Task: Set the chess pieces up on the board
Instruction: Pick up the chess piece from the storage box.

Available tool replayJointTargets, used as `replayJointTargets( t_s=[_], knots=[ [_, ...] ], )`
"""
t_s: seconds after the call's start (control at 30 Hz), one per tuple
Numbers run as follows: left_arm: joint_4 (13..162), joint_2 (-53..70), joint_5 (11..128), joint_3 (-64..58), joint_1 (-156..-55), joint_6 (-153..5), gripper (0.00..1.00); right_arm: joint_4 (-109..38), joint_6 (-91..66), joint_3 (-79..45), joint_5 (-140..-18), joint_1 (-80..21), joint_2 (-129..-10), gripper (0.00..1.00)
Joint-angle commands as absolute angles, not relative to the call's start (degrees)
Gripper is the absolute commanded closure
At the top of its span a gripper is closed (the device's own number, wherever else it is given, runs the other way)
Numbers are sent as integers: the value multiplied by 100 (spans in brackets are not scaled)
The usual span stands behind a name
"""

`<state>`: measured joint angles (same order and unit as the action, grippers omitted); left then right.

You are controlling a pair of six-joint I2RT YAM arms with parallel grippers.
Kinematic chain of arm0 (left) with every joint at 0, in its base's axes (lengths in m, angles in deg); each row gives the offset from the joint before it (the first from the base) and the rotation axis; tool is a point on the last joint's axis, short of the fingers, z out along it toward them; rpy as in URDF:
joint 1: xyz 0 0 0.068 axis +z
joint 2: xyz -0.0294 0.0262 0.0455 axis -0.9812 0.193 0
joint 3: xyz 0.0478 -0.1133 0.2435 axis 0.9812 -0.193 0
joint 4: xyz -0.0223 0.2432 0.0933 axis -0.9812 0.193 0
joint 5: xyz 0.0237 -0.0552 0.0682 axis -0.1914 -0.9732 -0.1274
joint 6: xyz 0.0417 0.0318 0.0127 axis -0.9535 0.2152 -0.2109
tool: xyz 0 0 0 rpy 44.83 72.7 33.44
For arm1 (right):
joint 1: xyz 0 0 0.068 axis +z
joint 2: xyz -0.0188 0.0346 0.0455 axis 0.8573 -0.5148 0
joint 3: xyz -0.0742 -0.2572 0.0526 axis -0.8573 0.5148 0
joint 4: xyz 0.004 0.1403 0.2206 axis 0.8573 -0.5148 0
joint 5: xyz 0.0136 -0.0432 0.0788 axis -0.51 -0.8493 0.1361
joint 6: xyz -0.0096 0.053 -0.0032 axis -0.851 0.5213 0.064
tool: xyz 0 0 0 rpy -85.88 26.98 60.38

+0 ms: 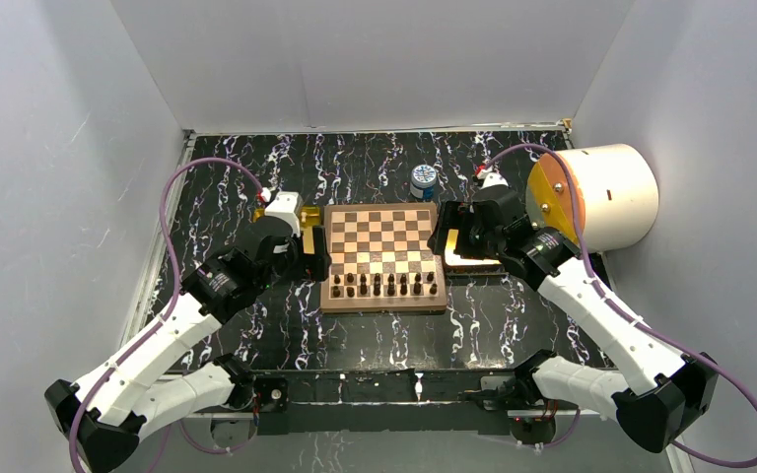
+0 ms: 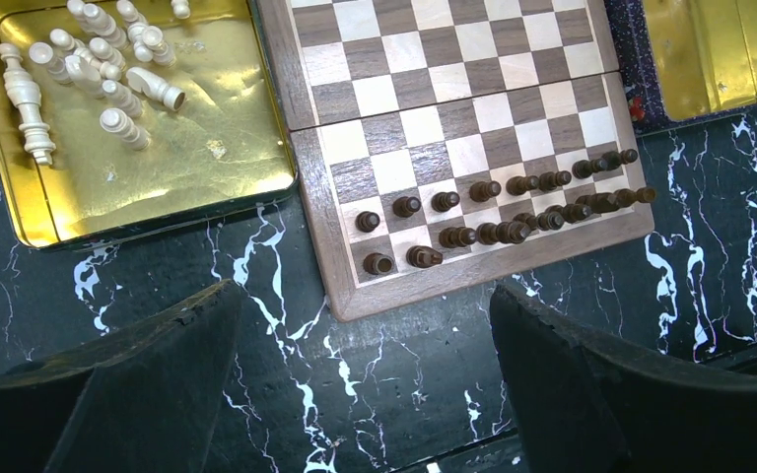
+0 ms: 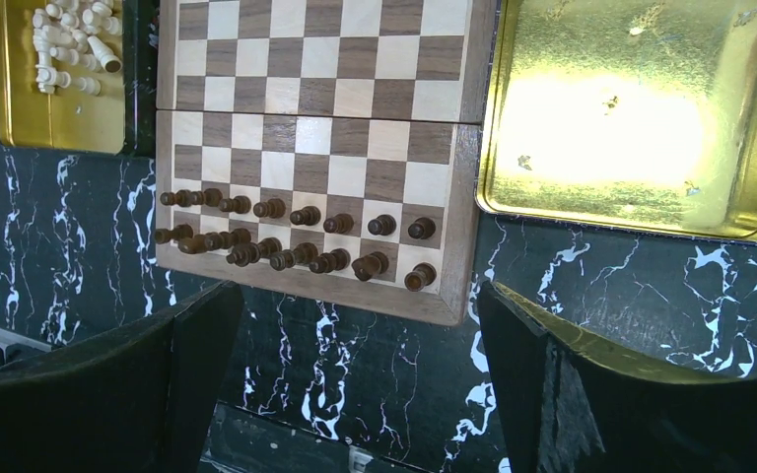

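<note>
The left gripper goes left in the top view and down onto the nearest cream piece next, since the piece sits at the heap's open edge.
The board lies in the middle of the table, with dark brown pieces on its two near rows. It also shows in the left wrist view and the right wrist view. The cream chess pieces lie in a heap in the gold tray left of the board, also seen in the right wrist view. My left gripper is open and empty above the board's near left corner. My right gripper is open and empty above the near right corner.
A second gold tray, holding nothing, lies right of the board. A small blue-and-white jar stands behind the board. A big white cylinder lies at the far right. White walls close in the black marbled table.
</note>
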<state>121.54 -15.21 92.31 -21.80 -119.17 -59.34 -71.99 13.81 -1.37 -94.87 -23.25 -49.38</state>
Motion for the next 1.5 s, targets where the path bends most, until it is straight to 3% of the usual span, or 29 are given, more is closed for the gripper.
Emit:
replayJointTargets(
  t_s=[0.0, 0.3, 0.5, 0.63, 0.87, 1.07, 1.47],
  knots=[
    [12093, -1557, 9509, -1947, -11894, -5909, 7, -6967, 1382, -280, -9631, -2293, -4777, 1],
    [12295, -1246, 9948, -1690, -11895, -5900, 8, -6941, 1358, -319, -9562, -2292, -4648, 1],
    [12720, -577, 10679, -1167, -11874, -6055, 14, -6912, 1235, -316, -9382, -2294, -4605, 1],
    [12975, 148, 10873, -702, -11514, -6203, 28, -6942, 1182, -291, -9349, -2297, -4497, 1],
    [12361, 777, 10035, -746, -10166, -6217, 48, -6984, 1155, -201, -9283, -2289, -4381, 1],
    [11975, 1274, 9864, -993, -9771, -6059, 56, -6935, 1155, -209, -9146, -2292, -4273, 2],
    [11523, 2086, 9550, -1342, -9358, -6254, 63, -6812, 1182, -121, -8891, -2295, -4278, 3]
  ],
)
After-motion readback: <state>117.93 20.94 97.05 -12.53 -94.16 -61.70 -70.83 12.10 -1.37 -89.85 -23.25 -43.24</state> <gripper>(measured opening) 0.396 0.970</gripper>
